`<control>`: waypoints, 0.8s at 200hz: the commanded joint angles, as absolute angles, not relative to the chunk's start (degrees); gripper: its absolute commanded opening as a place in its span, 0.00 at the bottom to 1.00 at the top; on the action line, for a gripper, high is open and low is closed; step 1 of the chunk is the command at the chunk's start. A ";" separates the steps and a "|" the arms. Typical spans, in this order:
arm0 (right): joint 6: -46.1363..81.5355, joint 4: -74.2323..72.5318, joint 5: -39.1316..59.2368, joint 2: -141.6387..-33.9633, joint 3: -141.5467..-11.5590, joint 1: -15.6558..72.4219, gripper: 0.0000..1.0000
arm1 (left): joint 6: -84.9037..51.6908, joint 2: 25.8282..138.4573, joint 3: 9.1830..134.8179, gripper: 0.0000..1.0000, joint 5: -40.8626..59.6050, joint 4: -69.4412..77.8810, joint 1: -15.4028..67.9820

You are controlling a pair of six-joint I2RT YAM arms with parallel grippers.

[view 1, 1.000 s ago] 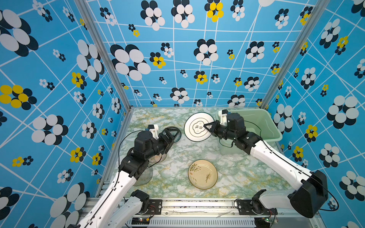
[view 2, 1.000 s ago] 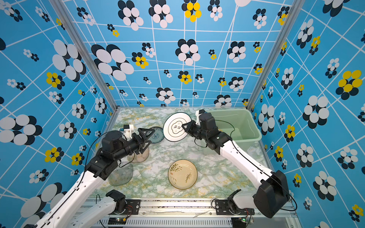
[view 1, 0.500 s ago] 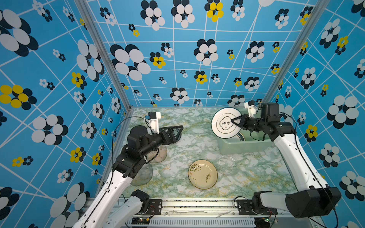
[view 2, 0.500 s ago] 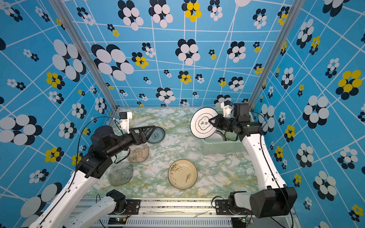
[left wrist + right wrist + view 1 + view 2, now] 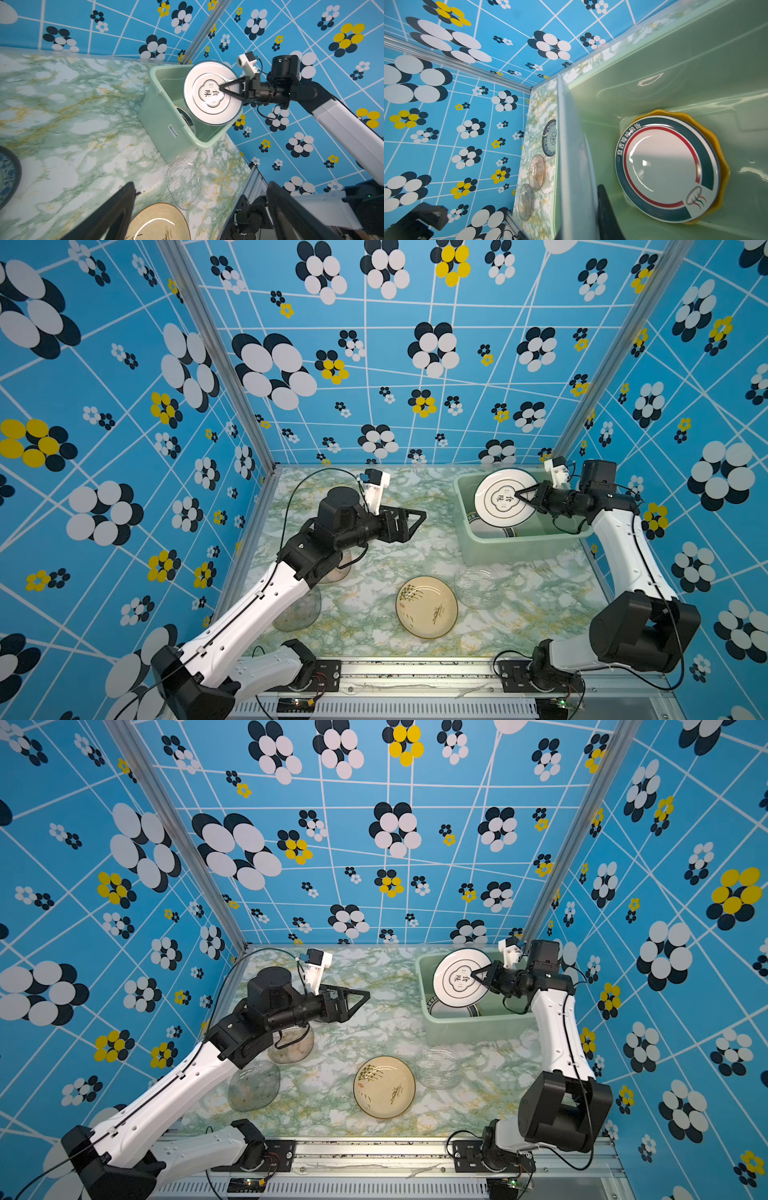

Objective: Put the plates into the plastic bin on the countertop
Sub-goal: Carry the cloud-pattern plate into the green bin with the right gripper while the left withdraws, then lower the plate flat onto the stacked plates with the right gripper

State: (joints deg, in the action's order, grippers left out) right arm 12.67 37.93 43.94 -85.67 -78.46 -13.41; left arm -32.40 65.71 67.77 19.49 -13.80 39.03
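Note:
The robot's right gripper should go down into the plastic bin and release the white plate onto the green-rimmed plate (image 5: 454, 1010) (image 5: 666, 170), because the held plate still hangs high above it.
My right gripper (image 5: 518, 494) (image 5: 474, 974) is shut on a white plate with dark lettering (image 5: 500, 498) (image 5: 457, 978) (image 5: 209, 93), held tilted on edge over the plastic bin (image 5: 528, 549) (image 5: 478, 1031) (image 5: 162, 133). In the right wrist view the held plate (image 5: 577, 162) is seen edge-on. A green-rimmed plate (image 5: 666, 170) lies in the bin on a yellow scalloped plate (image 5: 723, 166). My left gripper (image 5: 417, 516) (image 5: 363, 996) (image 5: 200, 185) hangs open and empty over the middle of the countertop (image 5: 415, 556). A beige plate (image 5: 427, 608) (image 5: 384, 1088) and a clear glass plate (image 5: 478, 587) (image 5: 436, 1068) lie in front.
Two more clear glass plates (image 5: 297, 610) (image 5: 291, 1046) lie at the left under my left arm. A blue-patterned plate (image 5: 8, 174) (image 5: 550, 138) lies at the far left. Blue flowered walls close in three sides, and a metal rail (image 5: 415, 672) runs along the front.
The right arm has carried the white plate from the countertop's middle rightward to over the bin. The left arm has lifted and stretched toward the middle, still open.

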 commanded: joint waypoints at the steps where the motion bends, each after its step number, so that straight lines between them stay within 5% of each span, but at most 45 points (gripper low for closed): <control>1: 6.71 39.54 45.66 -89.20 -80.19 -13.71 0.00 | -27.49 68.27 72.47 0.99 17.42 -17.95 42.84; 160: -1.66 44.30 38.89 -106.76 -86.59 -13.71 0.04 | -26.46 80.59 78.93 0.99 8.88 -19.69 52.48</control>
